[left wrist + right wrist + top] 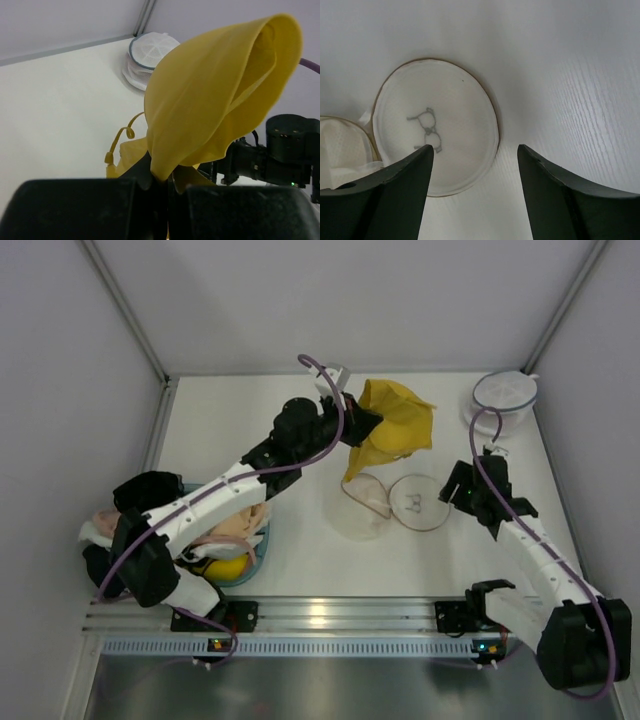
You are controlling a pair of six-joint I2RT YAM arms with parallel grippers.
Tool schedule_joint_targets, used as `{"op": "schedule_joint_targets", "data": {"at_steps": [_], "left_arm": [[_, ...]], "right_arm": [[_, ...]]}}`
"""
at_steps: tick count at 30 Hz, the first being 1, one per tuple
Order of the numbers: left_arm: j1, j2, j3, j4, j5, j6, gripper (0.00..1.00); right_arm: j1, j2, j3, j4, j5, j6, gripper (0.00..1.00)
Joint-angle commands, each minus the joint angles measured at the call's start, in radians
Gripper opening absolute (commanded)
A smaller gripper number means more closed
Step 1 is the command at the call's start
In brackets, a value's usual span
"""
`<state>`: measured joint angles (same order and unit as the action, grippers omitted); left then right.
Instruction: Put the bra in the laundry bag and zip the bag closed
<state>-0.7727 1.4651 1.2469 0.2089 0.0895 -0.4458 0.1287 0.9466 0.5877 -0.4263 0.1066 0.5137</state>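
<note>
The laundry bag's lid lies folded off its opening. My left gripper needs to move back and down to the laundry bag's opening point(367, 495) to release the bra there.
My left gripper point(362, 426) is shut on the mustard-yellow bra point(392, 426) and holds it above the table at the back middle. In the left wrist view the bra point(215, 95) bulges up from between the closed fingers point(100, 210), a strap curling at its left. The laundry bag point(392, 502) lies open like a clamshell at mid table, tan rim, its lid point(416, 500) with a dark mark on the right. My right gripper point(462, 486) is open and empty just right of the lid. In the right wrist view the lid point(435, 132) lies ahead between the spread fingers.
A second round mesh bag with a blue rim point(504, 400) stands at the back right, also in the left wrist view point(147, 52). A blue basket point(255, 560) with peach and yellow garments sits at the front left under the left arm. Enclosure walls surround the table.
</note>
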Motion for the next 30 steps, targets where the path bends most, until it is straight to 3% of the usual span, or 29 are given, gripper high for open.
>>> {"op": "schedule_joint_targets", "data": {"at_steps": [1, 4, 13, 18, 21, 22, 24, 25, 30], "left_arm": [[-0.042, 0.009, -0.01, 0.096, 0.004, 0.056, 0.0], [-0.042, 0.001, -0.04, 0.11, -0.017, 0.067, 0.0], [-0.042, -0.103, -0.118, 0.119, -0.111, 0.125, 0.0], [-0.042, -0.12, -0.127, 0.119, -0.094, 0.125, 0.0], [-0.042, -0.118, -0.129, 0.119, -0.094, 0.125, 0.0], [-0.042, -0.117, -0.13, 0.118, -0.094, 0.125, 0.0], [-0.04, -0.115, -0.129, 0.118, -0.065, 0.127, 0.0], [-0.042, -0.114, -0.126, 0.118, -0.054, 0.127, 0.0], [-0.042, -0.106, -0.104, 0.109, -0.016, 0.113, 0.0]], "right_arm": [[-0.008, 0.063, -0.006, 0.138, 0.038, 0.013, 0.68], [-0.008, 0.139, -0.011, 0.198, 0.024, 0.011, 0.6], [-0.008, 0.32, 0.017, 0.25, 0.025, -0.007, 0.63], [-0.008, 0.406, 0.009, 0.302, -0.004, -0.001, 0.54], [-0.008, 0.451, 0.009, 0.317, -0.015, -0.003, 0.41], [-0.006, 0.461, 0.011, 0.316, -0.016, -0.006, 0.26], [-0.008, 0.475, 0.021, 0.307, -0.018, -0.015, 0.05], [-0.006, 0.471, 0.029, 0.281, -0.015, -0.026, 0.0], [-0.006, 0.292, 0.086, 0.206, -0.022, -0.066, 0.0]]}}
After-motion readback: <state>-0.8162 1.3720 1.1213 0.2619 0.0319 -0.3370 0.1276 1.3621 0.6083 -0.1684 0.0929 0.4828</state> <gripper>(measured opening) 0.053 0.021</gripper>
